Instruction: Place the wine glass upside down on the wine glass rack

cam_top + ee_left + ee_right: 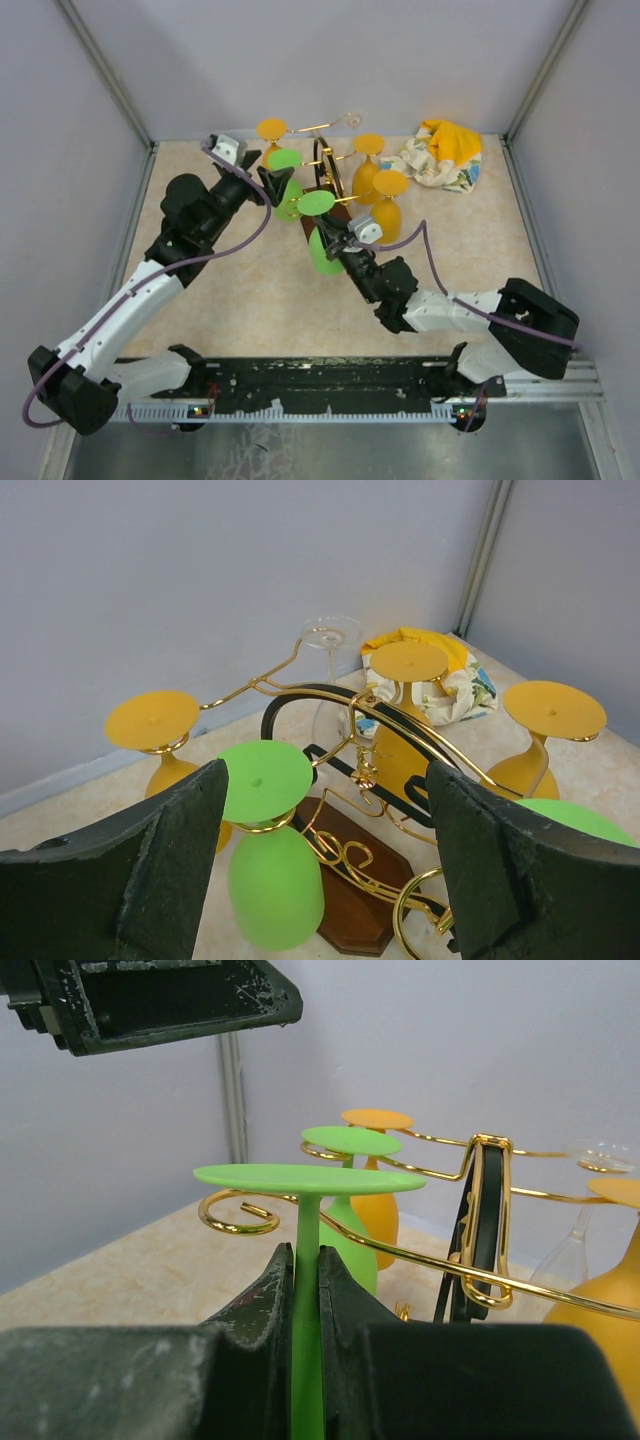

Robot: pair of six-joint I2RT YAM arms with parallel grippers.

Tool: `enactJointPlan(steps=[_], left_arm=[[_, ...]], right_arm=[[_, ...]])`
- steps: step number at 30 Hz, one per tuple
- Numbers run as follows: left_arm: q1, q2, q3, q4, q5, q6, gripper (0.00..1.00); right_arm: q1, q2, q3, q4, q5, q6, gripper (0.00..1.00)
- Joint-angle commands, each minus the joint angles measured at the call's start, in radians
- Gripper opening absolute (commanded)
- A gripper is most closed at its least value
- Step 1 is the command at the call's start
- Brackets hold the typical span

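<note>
The right gripper shifts to the left in the top view next until the wine glass's stem beside the gold arm's curl (296, 207) (239, 1214) enters it. Then the gripper releases the wine glass.
The wine glass rack (330, 172) is a gold wire stand on a dark brown base (358, 912) at the middle back. My right gripper (337, 238) is shut on the stem of a green wine glass (307, 1290), held upside down with its flat foot (308, 1176) up. The foot sits just above a curled gold arm (240, 1215) at the rack's near side. Its bowl (322, 250) hangs below my fingers. My left gripper (272, 186) is open and empty, just left of the rack. Between its fingers I see another green glass (275, 880) hanging from an arm.
Three orange glasses (388, 212) and a clear glass (330, 640) hang upside down on other rack arms. A yellow and white cloth (443, 152) lies at the back right. Grey walls close in the back and both sides.
</note>
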Motion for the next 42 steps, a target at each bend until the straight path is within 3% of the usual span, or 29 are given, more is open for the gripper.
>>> enactJointPlan(steps=[1,25,42], left_arm=[[0.01,-0.016,-0.012,0.037,0.019,-0.016,0.85],[0.023,0.0,-0.025,0.053,0.048,-0.053,0.86],[0.028,0.02,-0.026,0.058,0.07,-0.073,0.85]], right_arm=[[0.012,0.027,0.002,0.156,0.053,-0.028,0.0],[0.034,0.23,0.092,0.296,0.081,-0.072,0.0],[0.034,0.359,0.164,0.328,-0.04,-0.063,0.03]])
